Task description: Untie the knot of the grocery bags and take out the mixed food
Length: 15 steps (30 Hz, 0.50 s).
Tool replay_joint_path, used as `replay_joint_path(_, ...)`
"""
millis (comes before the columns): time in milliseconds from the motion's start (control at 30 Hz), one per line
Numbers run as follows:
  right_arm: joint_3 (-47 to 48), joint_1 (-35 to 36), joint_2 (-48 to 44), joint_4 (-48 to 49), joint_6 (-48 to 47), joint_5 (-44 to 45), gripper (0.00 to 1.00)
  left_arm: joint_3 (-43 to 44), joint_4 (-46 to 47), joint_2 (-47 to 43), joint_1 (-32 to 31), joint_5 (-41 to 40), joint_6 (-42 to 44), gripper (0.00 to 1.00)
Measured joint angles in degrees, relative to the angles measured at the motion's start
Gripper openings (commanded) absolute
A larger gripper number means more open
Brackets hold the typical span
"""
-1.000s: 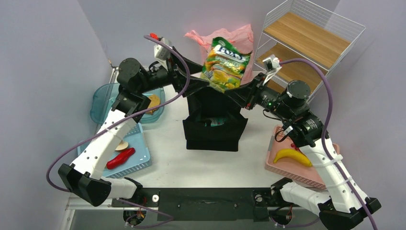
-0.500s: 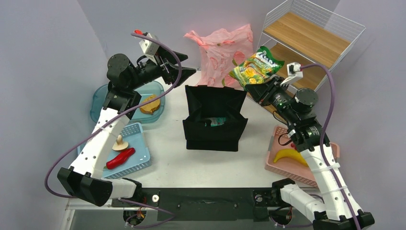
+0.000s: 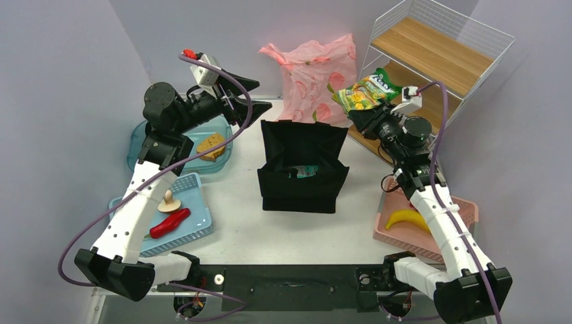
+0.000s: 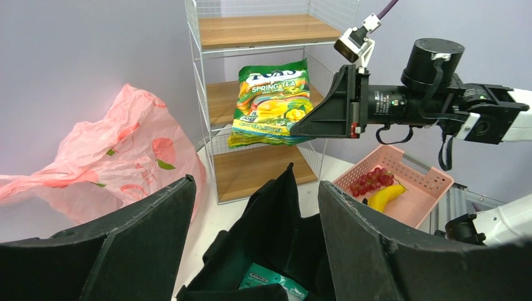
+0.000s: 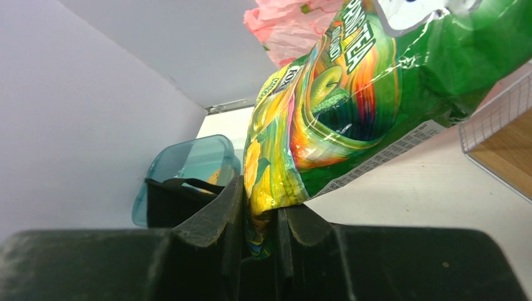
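Next, my right gripper moves the green snack packet [image 3: 367, 91] outward into the wire shelf, over its middle board, since it hangs in front of the shelf.
A pink grocery bag [image 3: 313, 71] stands slumped at the back behind the black tote [image 3: 301, 165]; I cannot make out a knot on it. It also shows in the left wrist view [image 4: 106, 157]. My right gripper [image 3: 363, 116] is shut on the lower edge of a green snack packet [image 3: 367, 91] and holds it in the air in front of the wire shelf; the pinch shows in the right wrist view [image 5: 260, 210]. My left gripper [image 3: 251, 96] is open and empty, up left of the tote. A teal packet [image 4: 270, 282] lies inside the tote.
A wire shelf [image 3: 438, 54] stands at the back right. A pink basket [image 3: 459, 209] holds a banana [image 3: 408, 218] and a red fruit cluster [image 4: 370, 182]. A blue basket [image 3: 195, 236] holds a chilli [image 3: 170, 223] and a mushroom [image 3: 168, 201]. A teal tub [image 3: 145, 142] sits at the left.
My right gripper has carried the green packet from above the tote to the right, toward the shelf. My left gripper has drawn back to the left, still open.
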Motion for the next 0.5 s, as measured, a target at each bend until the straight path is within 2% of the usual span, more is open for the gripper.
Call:
replay_joint_path(267,-1.07,-3.10,6.69,4.44,-0.87,0.44,0.00,-1.42,-0.42,-0.66,0.46,-0.35,-0.20,0.70)
replay_joint_path(500,0.85,-6.69,13.44,3.19,-6.40,-1.25,0.00,-1.70,-0.37,-0.66,0.74,-0.35,-1.01,0.70)
